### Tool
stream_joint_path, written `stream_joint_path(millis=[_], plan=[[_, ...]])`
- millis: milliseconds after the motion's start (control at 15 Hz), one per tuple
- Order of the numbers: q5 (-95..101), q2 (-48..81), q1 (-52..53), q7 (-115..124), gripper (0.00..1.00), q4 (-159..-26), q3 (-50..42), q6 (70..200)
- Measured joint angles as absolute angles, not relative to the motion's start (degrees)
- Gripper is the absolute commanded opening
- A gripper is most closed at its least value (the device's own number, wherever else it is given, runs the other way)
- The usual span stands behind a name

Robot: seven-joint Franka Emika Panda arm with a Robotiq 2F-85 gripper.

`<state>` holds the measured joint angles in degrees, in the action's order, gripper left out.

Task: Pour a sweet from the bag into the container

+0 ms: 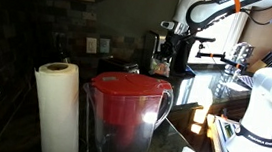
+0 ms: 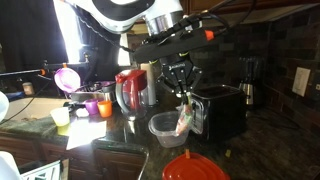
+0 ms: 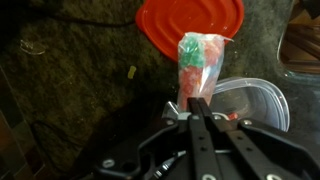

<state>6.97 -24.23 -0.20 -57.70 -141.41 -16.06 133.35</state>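
Note:
Next, my gripper moves across over the red lid [image 2: 195, 167] beside the container [image 2: 163, 128]. It brings the bag down onto the lid's open middle, then releases it, since the lid lies bare below.
My gripper [image 3: 198, 104] is shut on the edge of a clear bag of red and green sweets [image 3: 198, 58], which hangs below the fingers. In an exterior view the gripper [image 2: 181, 90] holds the bag [image 2: 184, 120] just above the right rim of the clear plastic container [image 2: 163, 128] on the dark counter. In the wrist view the container [image 3: 256, 100] lies right beside the bag. In an exterior view the gripper [image 1: 165, 41] and bag [image 1: 160, 64] show small at the back.
A red lid [image 3: 190, 22] lies on the counter past the bag and also shows in an exterior view [image 2: 190, 168]. A small loose piece [image 3: 130, 72] lies on the counter. A black appliance [image 2: 218, 108] stands right of the container. A red-lidded pitcher [image 1: 125, 110] and paper towel roll [image 1: 57, 109] are nearby.

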Motion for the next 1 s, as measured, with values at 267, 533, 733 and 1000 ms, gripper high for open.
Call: stream_joint_path(millis=[267, 533, 733, 1000], plan=[[3.38, -21.47, -1.49, -57.78, 0.0, -141.4, -18.13, 133.47], [-1.0, -17.54, -2.49, -58.67, 0.0, -141.39, -19.78, 136.03], [-4.58, -14.51, -3.34, -60.52, 0.0, -141.13, -20.93, 137.31], [-9.82, -10.14, -4.77, -63.64, 0.0, -140.44, -21.56, 137.3]])
